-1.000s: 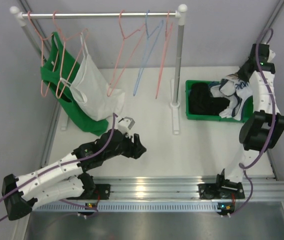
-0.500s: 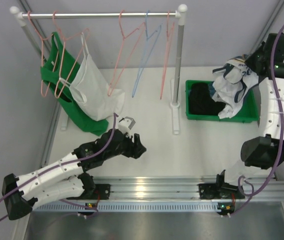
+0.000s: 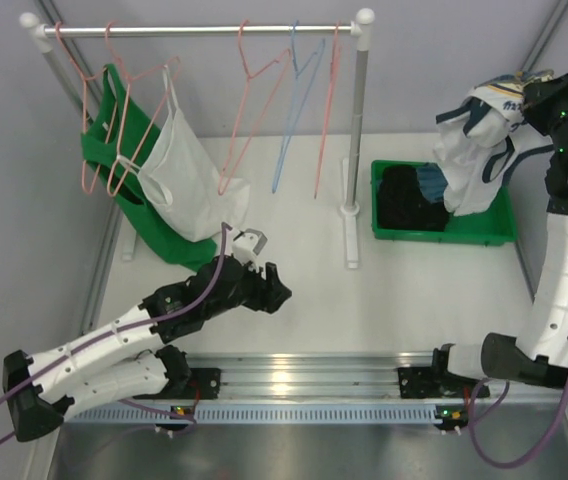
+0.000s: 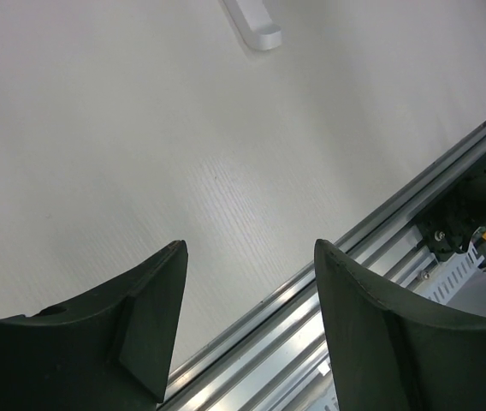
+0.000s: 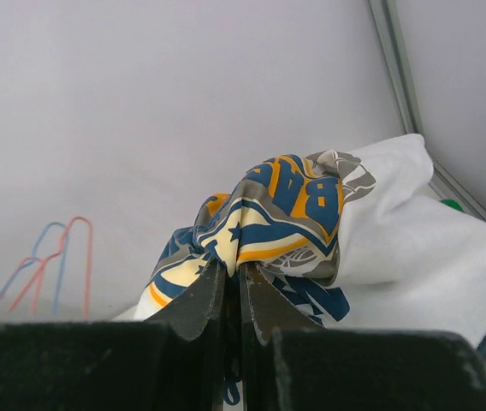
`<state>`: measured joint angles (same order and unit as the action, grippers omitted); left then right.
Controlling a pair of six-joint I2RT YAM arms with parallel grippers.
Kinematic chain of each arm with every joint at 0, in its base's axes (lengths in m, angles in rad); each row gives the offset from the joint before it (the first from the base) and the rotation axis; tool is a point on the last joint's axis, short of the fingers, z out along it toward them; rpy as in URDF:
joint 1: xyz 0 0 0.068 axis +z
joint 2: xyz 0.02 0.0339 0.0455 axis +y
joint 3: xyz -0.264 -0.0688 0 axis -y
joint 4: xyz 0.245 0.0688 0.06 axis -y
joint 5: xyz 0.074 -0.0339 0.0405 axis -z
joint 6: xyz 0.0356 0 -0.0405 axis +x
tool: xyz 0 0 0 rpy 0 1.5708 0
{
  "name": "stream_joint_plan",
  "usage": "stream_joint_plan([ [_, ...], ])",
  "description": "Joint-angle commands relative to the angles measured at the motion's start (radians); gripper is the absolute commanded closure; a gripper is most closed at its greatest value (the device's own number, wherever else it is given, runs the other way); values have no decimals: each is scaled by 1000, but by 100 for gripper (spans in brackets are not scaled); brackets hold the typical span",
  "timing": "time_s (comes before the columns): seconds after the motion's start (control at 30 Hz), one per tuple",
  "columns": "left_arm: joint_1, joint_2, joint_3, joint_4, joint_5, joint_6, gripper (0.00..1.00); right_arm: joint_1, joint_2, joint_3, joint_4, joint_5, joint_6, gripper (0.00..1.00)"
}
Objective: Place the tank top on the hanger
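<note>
I should bring my right gripper back down and left in the top view, past the bin, and release the tank top's fold on the bare tabletop there.
The tank top [image 3: 476,150], white with navy trim and a blue-and-yellow print, hangs from my right gripper [image 3: 530,93] high above the green bin; its lower end hangs clear above the bin. In the right wrist view my right gripper [image 5: 240,278] is shut on a fold of the printed fabric [image 5: 286,214]. Pink wire hangers [image 3: 247,110] hang on the rail [image 3: 199,30] at the back. My left gripper [image 3: 276,290] is open and empty low over the table, fingers [image 4: 153,317] spread in the left wrist view.
A green bin [image 3: 442,230] holds dark clothes at the right. A green top [image 3: 124,160] and a plain white top [image 3: 189,180] hang on pink hangers at the left. A light blue hanger [image 3: 294,100] hangs among the pink ones. The rack post [image 3: 357,140] stands beside the bin.
My right arm has risen and swung right, lifting the tank top up out of the bin so it hangs longer. The left arm has shifted only slightly.
</note>
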<state>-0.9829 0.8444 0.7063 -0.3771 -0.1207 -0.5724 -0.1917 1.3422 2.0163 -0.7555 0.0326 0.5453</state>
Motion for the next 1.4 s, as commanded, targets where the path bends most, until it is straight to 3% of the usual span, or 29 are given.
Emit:
stream_joint_plan([
  [0.0,-3,-31,42,1,-36,17,34,14,-80,52,41,-85,45,100],
  [0.3,-2,-67,58,-25,-57,20,33,32,-268,-149,12,-241,102,100],
  [0.43,-2,-76,64,-31,-60,17,33,135,-350,-301,-5,-234,93,100],
  [0.47,-2,-80,65,-31,-59,13,33,253,-400,-383,-19,-156,96,100],
  [0.5,-2,-80,65,-31,-59,13,33,255,-400,-384,-19,-155,96,100],
  [0.73,-2,-136,36,-29,-99,-33,32,745,-459,-801,73,157,212,100],
  [0.8,-2,-156,13,-34,-111,-56,32,873,-451,-882,110,199,254,100],
  [0.93,-3,-212,-30,-42,-132,-87,31,988,-358,-1082,264,179,338,100],
  [1.0,-2,-214,-54,-43,-132,-95,31,979,-296,-1093,281,155,322,87],
  [1.07,-3,-205,-70,-37,-122,-104,31,945,-221,-1085,321,90,288,63],
  [1.13,-3,-182,-97,-8,-108,-115,31,884,-163,-1068,355,3,240,50],
  [1.17,-2,-171,-108,4,-91,-118,31,865,-140,-1055,364,-22,222,38],
  [1.27,-3,-119,-154,78,-57,-135,31,821,-84,-966,305,-40,144,29],
  [1.37,-3,-58,-192,133,-24,-155,32,818,-151,-970,272,7,119,26],
])
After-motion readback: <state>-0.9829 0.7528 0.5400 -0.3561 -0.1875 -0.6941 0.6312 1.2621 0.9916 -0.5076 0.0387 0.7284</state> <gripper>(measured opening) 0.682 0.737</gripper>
